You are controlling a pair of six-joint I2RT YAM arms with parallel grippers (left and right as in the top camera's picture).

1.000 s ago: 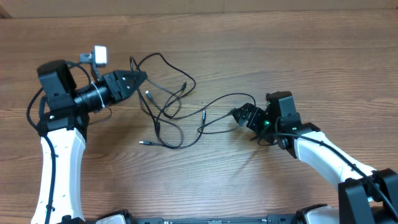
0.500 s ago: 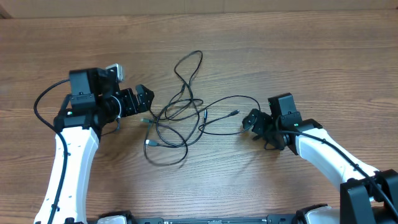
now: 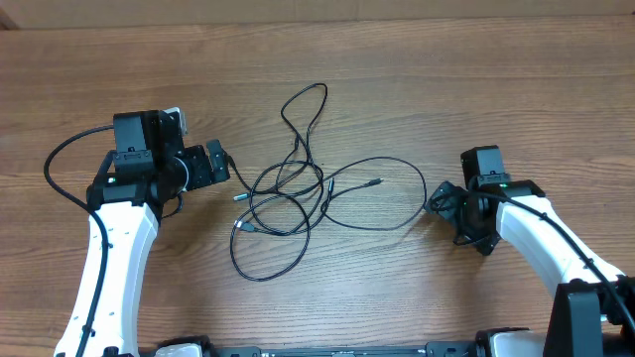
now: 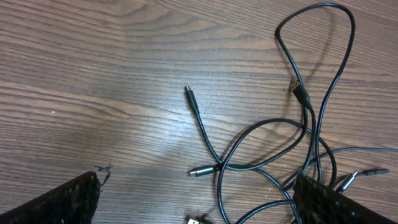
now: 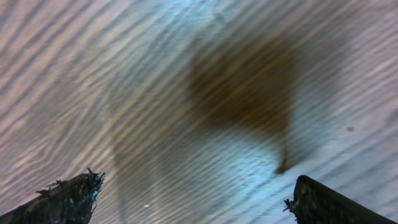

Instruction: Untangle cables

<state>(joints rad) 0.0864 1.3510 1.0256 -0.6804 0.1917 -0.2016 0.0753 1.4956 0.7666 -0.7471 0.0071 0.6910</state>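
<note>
My right gripper is open, beside the cable loop's rounded end. Next, it will turn and go to the left in the overhead view, onto that end.
The cables lie as a loose tangle of thin black cords on the wooden table, between the two arms. One long loop reaches toward the far side and another sweeps right to just short of my right gripper. My left gripper stands open just left of the tangle, holding nothing. In the left wrist view the cords cross in front of my open left gripper, with a silver-tipped plug between the fingers' lines. The right wrist view shows my open right gripper over blurred bare wood.
The wooden table runs the full width of the view. A thicker black wire arcs out from the left arm. Both white arms come in from the near edge.
My left gripper has opened and dropped back toward the near left. My right gripper has drawn away to the right. The cables have settled flat with a wider loop on the right.
</note>
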